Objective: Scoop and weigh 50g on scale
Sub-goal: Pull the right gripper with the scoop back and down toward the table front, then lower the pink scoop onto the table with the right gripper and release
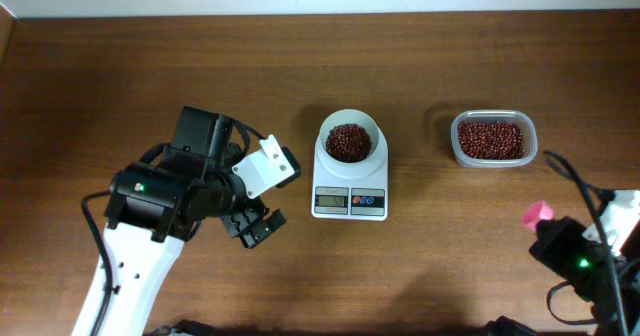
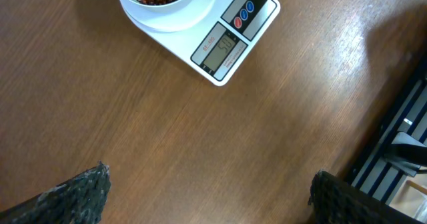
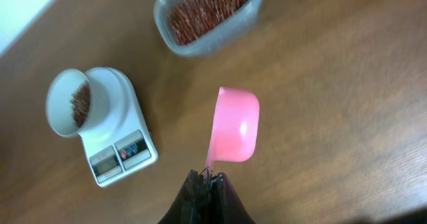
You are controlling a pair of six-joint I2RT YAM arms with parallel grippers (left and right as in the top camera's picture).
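The spoon in my right gripper should next move down toward the scale [image 1: 350, 186], onto the bare tabletop near the bean tub, and be released there, because the display shows the target weight.
The white scale [image 1: 350, 186] stands mid-table, and its round bowl [image 1: 349, 141] holds dark red-brown beans [image 1: 348, 142]. The scale [image 2: 220, 34] also shows at the top of the left wrist view, display lit. My left gripper [image 1: 255, 226] hovers left of the scale, open, nothing between its fingertips [image 2: 80, 194]. My right gripper [image 3: 208, 179] is at the table's right front, shut on the handle of a pink measuring spoon [image 3: 233, 125], whose scoop [image 1: 537, 213] looks empty. The scale [image 3: 113, 134] and the bean tub [image 3: 207, 14] lie beyond it in the right wrist view.
A clear plastic tub [image 1: 493, 139] full of beans sits at the back right, right of the scale. The table's front edge and a striped surface [image 2: 400, 137] below it show at the right of the left wrist view.
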